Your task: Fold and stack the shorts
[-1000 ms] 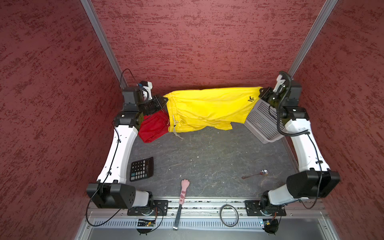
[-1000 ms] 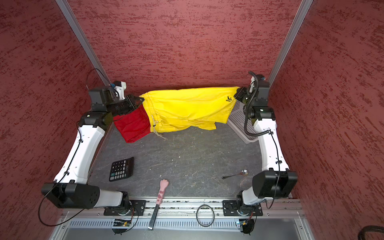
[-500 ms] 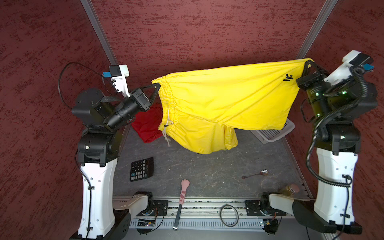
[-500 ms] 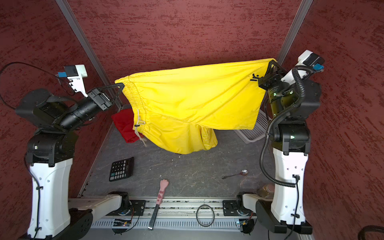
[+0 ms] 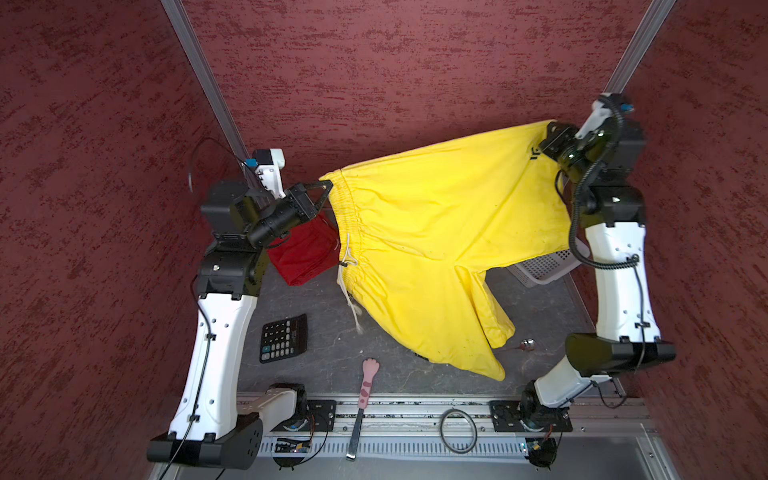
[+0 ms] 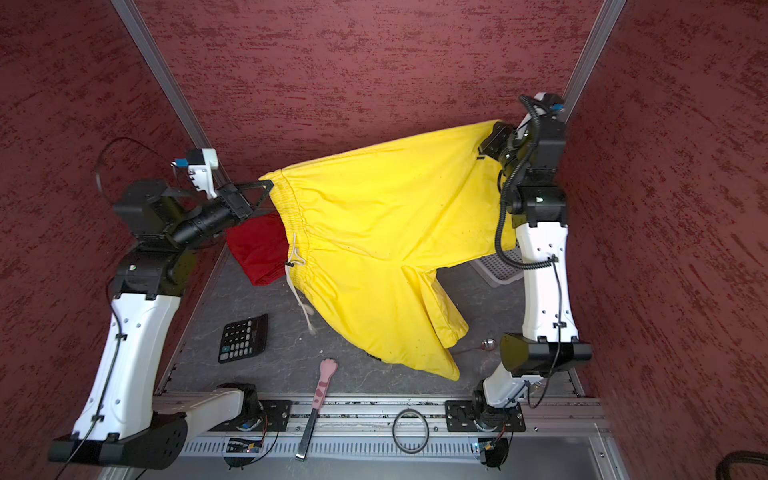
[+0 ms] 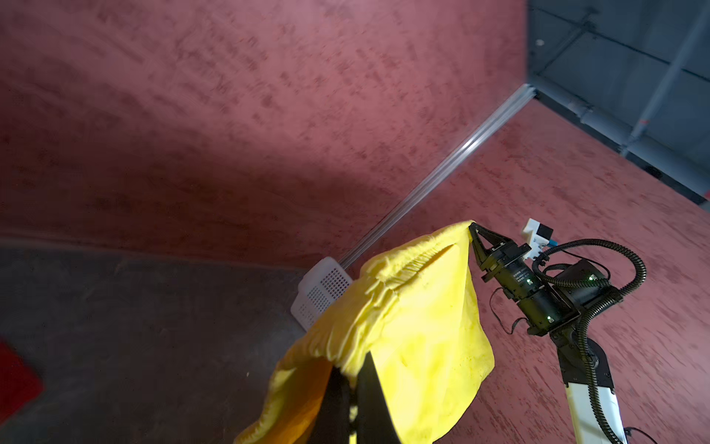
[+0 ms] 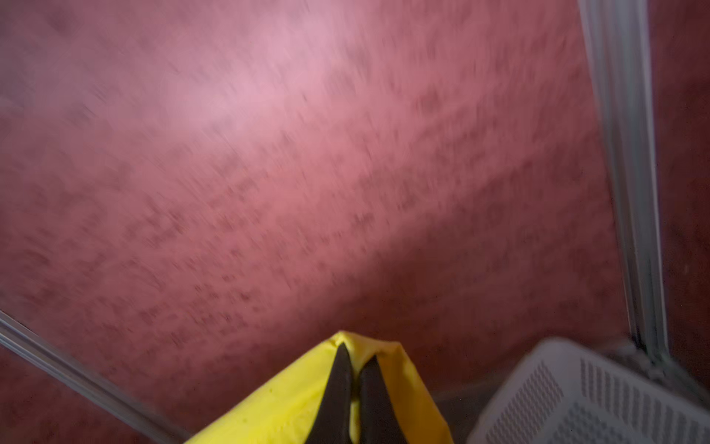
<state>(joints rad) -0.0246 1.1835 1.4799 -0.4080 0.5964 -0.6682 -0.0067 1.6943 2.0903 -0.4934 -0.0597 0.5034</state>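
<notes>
The yellow shorts hang spread out above the table. Next, my right gripper should go down to the tabletop (image 8: 455, 414) beside the white basket and let go of the hem corner.
The yellow shorts (image 5: 436, 232) (image 6: 374, 249) hang spread in the air between my two grippers in both top views. My left gripper (image 5: 328, 185) (image 7: 353, 378) is shut on the waistband corner, with the whitish drawstring (image 5: 351, 291) dangling below. My right gripper (image 5: 546, 143) (image 8: 355, 361) is shut on a leg hem corner near the dark logo (image 5: 534, 153). The free leg droops toward the front right of the table. The red shorts (image 5: 305, 257) (image 6: 259, 249) lie crumpled at the back left, below my left gripper.
A white perforated basket (image 5: 544, 268) (image 8: 576, 396) sits at the back right, partly behind the yellow fabric. A black calculator (image 5: 284, 338), a pink paw-handled utensil (image 5: 365, 386), a spoon (image 5: 528, 344) and a black ring (image 5: 458, 430) lie near the front. Red walls close in on three sides.
Both arms lifted the yellow shorts from the back of the table high into the air, then came part way down. The free leg now hangs farther toward the front right.
</notes>
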